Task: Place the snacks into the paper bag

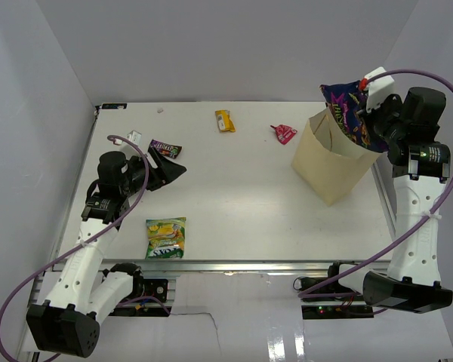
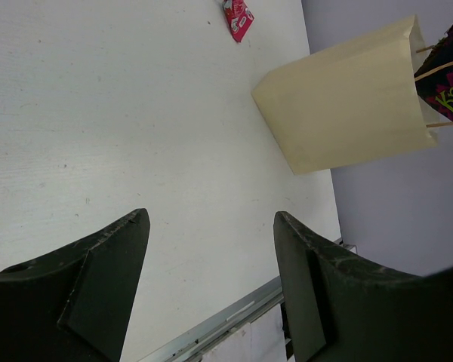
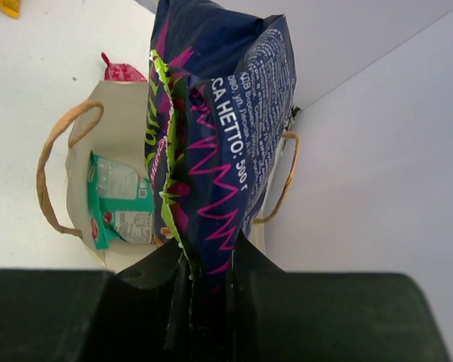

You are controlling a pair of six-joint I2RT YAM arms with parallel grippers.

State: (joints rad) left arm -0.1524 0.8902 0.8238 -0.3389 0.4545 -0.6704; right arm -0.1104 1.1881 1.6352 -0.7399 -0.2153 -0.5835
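Observation:
The large dark blue-purple bag (image 3: 219, 128) still sticks out above the paper bag's rim, so my right gripper will go down into the paper bag's opening and open next.
The tan paper bag (image 1: 328, 162) stands upright at the table's right side, mouth open. My right gripper (image 3: 208, 253) is shut on the upper edge of the large dark blue-purple bag (image 3: 219, 128), which hangs over the paper bag's mouth (image 1: 347, 105). A teal-white bag (image 3: 121, 200) lies inside the paper bag (image 3: 79, 162). My left gripper (image 1: 175, 170) is open and empty at the left, beside the small brown packet (image 1: 166, 148). The green-yellow bag (image 1: 165, 237) lies near the front. The yellow wrapper (image 1: 225, 121) and pink-red wrapper (image 1: 284, 133) lie at the back.
White walls close in the table on the left, back and right; the paper bag (image 2: 347, 105) stands close to the right wall. A small white scrap (image 1: 134, 136) lies at the back left. A metal rail (image 1: 234, 265) runs along the front edge.

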